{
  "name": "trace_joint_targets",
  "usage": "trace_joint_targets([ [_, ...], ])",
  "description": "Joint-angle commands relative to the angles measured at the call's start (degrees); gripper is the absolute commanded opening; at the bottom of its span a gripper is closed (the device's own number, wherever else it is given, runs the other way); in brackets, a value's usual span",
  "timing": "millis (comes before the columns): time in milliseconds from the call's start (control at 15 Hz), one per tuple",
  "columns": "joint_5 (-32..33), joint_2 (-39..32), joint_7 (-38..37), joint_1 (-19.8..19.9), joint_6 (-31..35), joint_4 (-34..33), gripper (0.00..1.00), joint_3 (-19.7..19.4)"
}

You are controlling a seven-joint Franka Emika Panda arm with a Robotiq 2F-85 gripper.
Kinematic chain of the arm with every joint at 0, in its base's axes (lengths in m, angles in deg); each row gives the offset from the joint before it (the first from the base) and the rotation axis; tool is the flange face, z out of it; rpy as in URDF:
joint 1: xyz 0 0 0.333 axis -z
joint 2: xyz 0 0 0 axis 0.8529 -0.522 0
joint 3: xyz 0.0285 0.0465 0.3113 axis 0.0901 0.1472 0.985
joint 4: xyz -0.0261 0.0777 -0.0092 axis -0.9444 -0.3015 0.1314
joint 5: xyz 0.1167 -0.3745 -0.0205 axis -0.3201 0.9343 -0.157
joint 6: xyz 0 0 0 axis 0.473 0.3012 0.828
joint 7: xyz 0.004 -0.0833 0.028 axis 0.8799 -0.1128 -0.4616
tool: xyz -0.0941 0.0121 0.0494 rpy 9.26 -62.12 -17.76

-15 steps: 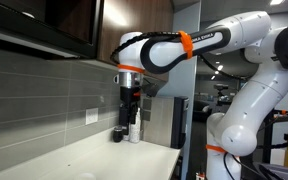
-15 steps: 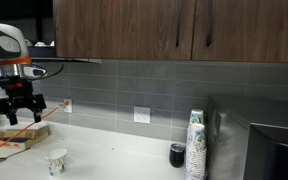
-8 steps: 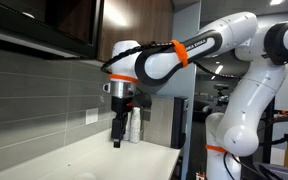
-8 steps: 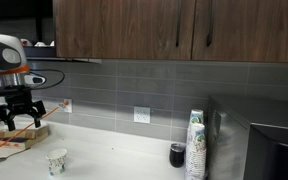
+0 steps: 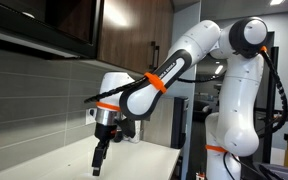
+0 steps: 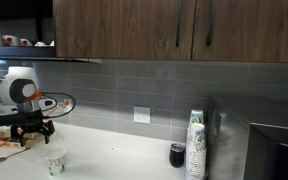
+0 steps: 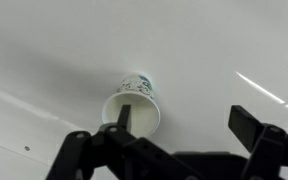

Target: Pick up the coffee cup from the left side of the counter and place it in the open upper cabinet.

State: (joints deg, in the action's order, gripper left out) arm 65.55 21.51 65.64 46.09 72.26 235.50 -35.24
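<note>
The near rim of the cup point(image 6: 52, 149) point(image 7: 159, 114) lies lower and farther outward than my open gripper, so next I will move my gripper outward and down onto that rim to close.
The coffee cup point(image 6: 56, 161), white paper with a green print, stands upright on the pale counter point(image 6: 114, 160) at its left end. In the wrist view the cup point(image 7: 134, 100) lies just below my gripper point(image 7: 184, 122), with its mouth facing the camera. One fingertip point(image 7: 123, 116) overlaps the cup's mouth and the other is well clear to the right. My gripper point(image 6: 30, 130) is open and empty, still well above the counter and higher than the cup. It also shows in an exterior view point(image 5: 97, 165), where the cup is hidden. The dark-brown upper cabinet point(image 6: 14, 20) is closed above.
A stack of printed white cups point(image 6: 195, 145) and a small black container point(image 6: 177, 154) stand by a steel appliance point(image 6: 254, 140) at the right. A wall outlet point(image 6: 141, 115) sits on the grey tiles. Small cups line an open shelf point(image 6: 19, 42).
My gripper has come down towards the coffee cup, still above its rim. The cup has not moved.
</note>
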Motion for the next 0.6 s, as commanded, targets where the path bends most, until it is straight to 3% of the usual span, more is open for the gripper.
trace_joint_targets([
  [0,0.88,-8.86,3.13,0.05,6.57,-2.58,1.00,-1.36],
  [533,5.28,-19.13,3.18,0.22,11.67,-6.32,1.00,-1.96],
])
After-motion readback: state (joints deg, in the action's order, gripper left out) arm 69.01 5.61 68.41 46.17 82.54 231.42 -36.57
